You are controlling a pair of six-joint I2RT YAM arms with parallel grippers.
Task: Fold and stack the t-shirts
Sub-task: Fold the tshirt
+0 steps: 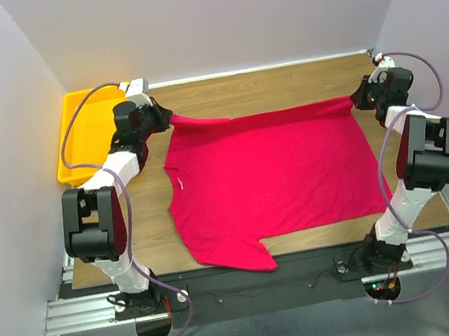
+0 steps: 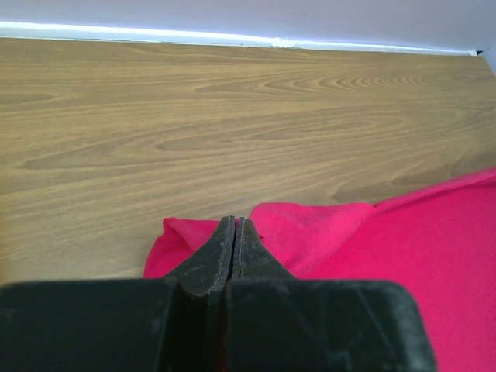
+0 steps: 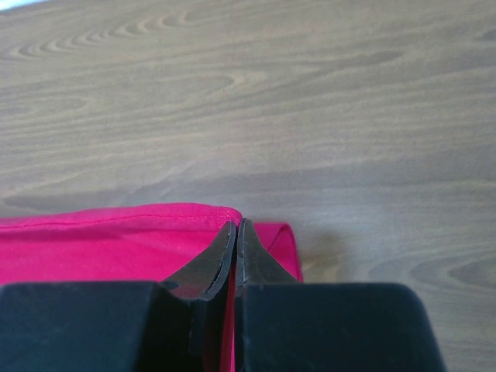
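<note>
I will next draw the shirt's hem corner slightly back with my right gripper, onto the shirt just inside its far edge (image 1: 348,115) (image 3: 174,254), and release it there, since that edge is stretched straight.
A crimson-red t-shirt (image 1: 269,178) lies spread across the wooden table, its neck toward the left and a sleeve reaching the near edge. At the far left, my left gripper (image 1: 169,119) is shut on the shirt's far sleeve; in the left wrist view the closed gripper (image 2: 235,222) pinches bunched red fabric (image 2: 403,256). My right gripper (image 1: 357,98) is shut on the shirt's far right hem corner. The right wrist view shows the jaws of that gripper (image 3: 236,225) together, with the folded red edge (image 3: 101,244) caught between them. The far edge is pulled taut between both grippers.
A yellow plastic tray (image 1: 85,135) stands at the far left corner, just beside the left arm. Bare wooden table (image 1: 279,81) runs behind the shirt up to the white back wall. White walls close in both sides.
</note>
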